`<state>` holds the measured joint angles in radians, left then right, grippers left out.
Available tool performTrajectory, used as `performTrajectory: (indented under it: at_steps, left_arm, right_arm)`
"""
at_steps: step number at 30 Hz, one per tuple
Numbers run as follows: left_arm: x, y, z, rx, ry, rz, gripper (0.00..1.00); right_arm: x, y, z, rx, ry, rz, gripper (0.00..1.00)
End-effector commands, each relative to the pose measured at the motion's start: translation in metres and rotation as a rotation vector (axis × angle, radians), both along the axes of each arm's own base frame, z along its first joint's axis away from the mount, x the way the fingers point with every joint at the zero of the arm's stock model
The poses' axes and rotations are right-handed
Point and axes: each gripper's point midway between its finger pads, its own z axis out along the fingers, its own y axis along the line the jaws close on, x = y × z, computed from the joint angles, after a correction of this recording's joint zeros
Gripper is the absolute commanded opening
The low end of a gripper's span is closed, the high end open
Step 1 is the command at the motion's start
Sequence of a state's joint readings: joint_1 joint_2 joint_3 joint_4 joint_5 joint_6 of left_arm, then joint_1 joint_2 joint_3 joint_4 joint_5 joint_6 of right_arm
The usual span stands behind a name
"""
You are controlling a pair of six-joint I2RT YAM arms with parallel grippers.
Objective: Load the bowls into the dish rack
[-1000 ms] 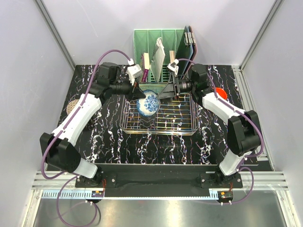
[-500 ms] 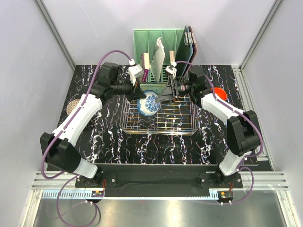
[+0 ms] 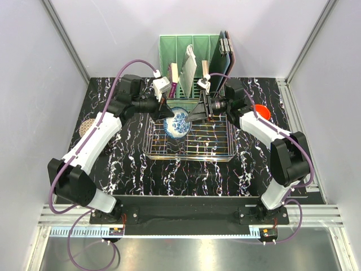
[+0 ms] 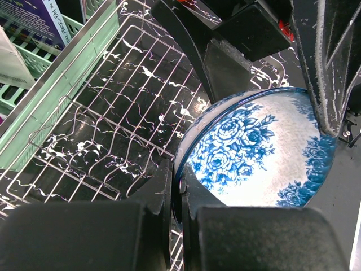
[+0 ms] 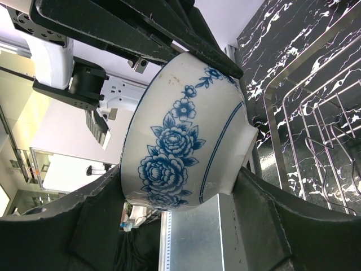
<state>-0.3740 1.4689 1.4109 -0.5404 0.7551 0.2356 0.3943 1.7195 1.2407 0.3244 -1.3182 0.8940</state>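
The dish rack's far bar is below my right gripper and to its left in the top view. My right gripper will next turn, go down and let go of the bowl by that bar.
A white-blue flowered bowl point(image 3: 176, 123) hangs tilted over the back left corner of the chrome wire dish rack point(image 3: 208, 141). My left gripper point(image 3: 165, 110) is shut on its rim, one finger inside and one outside, as the left wrist view shows point(image 4: 177, 192). My right gripper point(image 3: 198, 113) spans the same bowl point(image 5: 180, 130) from rim to foot, and both fingers touch it. An orange-red bowl point(image 3: 261, 110) sits on the table to the right of the rack, partly hidden by my right arm. A patterned cream bowl point(image 3: 86, 127) sits at the table's left edge.
A green slotted organizer point(image 3: 189, 56) with boards and a book stands just behind the rack. The rack's tines point(image 4: 113, 113) lie under and beside the bowl. White walls close in the table on three sides.
My right gripper has closed on the bowl and now brackets it. My left gripper has kept hold of the bowl in about the same place.
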Motion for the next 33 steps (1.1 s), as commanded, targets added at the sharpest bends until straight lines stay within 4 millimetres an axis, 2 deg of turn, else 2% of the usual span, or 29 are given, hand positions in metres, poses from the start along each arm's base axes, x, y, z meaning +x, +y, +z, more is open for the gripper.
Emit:
performTrajectory:
  at_steps: [1, 2, 4, 5, 6, 8, 11, 15, 16, 17, 18, 19, 20, 21, 22, 23, 24, 25, 26, 27, 28, 29, 30, 31, 32, 33]
  left_arm:
    - [0.014, -0.005, 0.02, -0.034, -0.091, 0.017, 0.0]
    - [0.016, -0.004, 0.019, -0.028, -0.09, 0.029, 0.01]
    - [0.017, -0.003, 0.018, -0.021, -0.091, 0.04, 0.4]
    - [0.018, -0.002, 0.018, -0.018, -0.093, 0.049, 0.51]
    - [0.018, -0.001, 0.019, -0.017, -0.097, 0.052, 0.57]
    - [0.021, 0.002, 0.02, -0.014, -0.102, 0.068, 0.82]
    - [0.026, 0.013, 0.023, -0.01, -0.112, 0.103, 0.96]
    - [0.033, 0.041, 0.03, -0.016, -0.122, 0.182, 0.99]
    - [0.04, 0.056, 0.029, -0.002, -0.124, 0.234, 0.99]
    - [0.04, 0.064, 0.025, 0.01, -0.12, 0.251, 0.99]
    - [0.038, 0.072, 0.029, 0.011, -0.132, 0.267, 0.99]
    - [0.043, 0.088, 0.026, 0.024, -0.133, 0.313, 0.99]
    - [0.04, 0.097, 0.019, 0.036, -0.119, 0.331, 0.99]
    - [0.037, 0.105, 0.02, 0.036, -0.126, 0.347, 0.99]
    - [0.039, 0.121, 0.018, 0.051, -0.13, 0.389, 0.99]
    - [0.036, 0.128, 0.009, 0.066, -0.11, 0.403, 0.99]
    - [0.031, 0.135, 0.01, 0.07, -0.117, 0.416, 0.99]
    - [0.031, 0.148, 0.003, 0.094, -0.108, 0.452, 0.99]
    - [0.026, 0.153, -0.005, 0.105, -0.089, 0.454, 0.99]
    - [0.022, 0.156, -0.005, 0.107, -0.094, 0.458, 0.99]
    - [0.021, 0.169, -0.009, 0.124, -0.088, 0.493, 0.99]
    - [0.016, 0.173, -0.013, 0.129, -0.083, 0.502, 0.99]
    - [0.015, 0.177, -0.016, 0.134, -0.076, 0.51, 0.99]
    - [0.014, 0.185, -0.024, 0.152, -0.06, 0.542, 0.99]
    - [0.011, 0.188, -0.024, 0.155, -0.06, 0.55, 0.99]
    - [0.01, 0.196, -0.026, 0.157, -0.056, 0.571, 0.99]
  right_arm:
    - [-0.019, 0.002, 0.024, 0.036, -0.074, 0.045, 0.07]
    - [-0.019, 0.002, 0.024, 0.036, -0.074, 0.045, 0.0]
    - [-0.019, 0.001, 0.024, 0.036, -0.079, 0.044, 0.0]
    - [-0.02, 0.002, 0.023, 0.031, -0.071, 0.044, 0.0]
    - [-0.018, 0.002, 0.021, 0.029, -0.079, 0.039, 0.0]
    - [-0.018, 0.001, 0.02, 0.013, -0.07, 0.026, 0.0]
    - [-0.014, 0.002, 0.013, -0.024, -0.083, -0.005, 0.0]
    - [-0.006, -0.001, 0.011, -0.059, -0.155, -0.051, 0.0]
    - [-0.002, -0.001, 0.01, -0.083, -0.181, -0.071, 0.0]
    - [0.002, -0.005, -0.004, -0.16, -0.191, -0.103, 0.0]
    - [0.009, -0.006, 0.001, -0.181, -0.227, -0.13, 0.0]
    - [0.013, -0.007, -0.001, -0.212, -0.242, -0.146, 0.0]
    - [0.02, -0.013, -0.015, -0.291, -0.266, -0.178, 0.0]
    - [0.029, -0.014, -0.008, -0.321, -0.31, -0.208, 0.0]
    - [0.034, -0.016, -0.009, -0.355, -0.327, -0.221, 0.0]
    - [0.044, -0.025, -0.025, -0.454, -0.343, -0.255, 0.0]
    - [0.052, -0.024, -0.014, -0.482, -0.405, -0.278, 0.0]
    - [0.053, -0.028, -0.021, -0.536, -0.405, -0.277, 0.0]
    - [0.066, -0.037, -0.026, -0.615, -0.458, -0.32, 0.0]
    - [0.072, -0.035, -0.018, -0.648, -0.535, -0.328, 0.0]
    - [0.073, -0.038, -0.028, -0.709, -0.539, -0.311, 0.0]
    - [0.084, -0.047, -0.035, -0.808, -0.607, -0.33, 0.0]
    - [0.091, -0.049, -0.027, -0.843, -0.66, -0.344, 0.0]
    - [0.088, -0.045, -0.041, -0.908, -0.678, -0.301, 0.0]
    - [0.099, -0.056, -0.045, -1.002, -0.758, -0.307, 0.0]
    - [0.103, -0.058, -0.045, -1.038, -0.798, -0.302, 0.0]
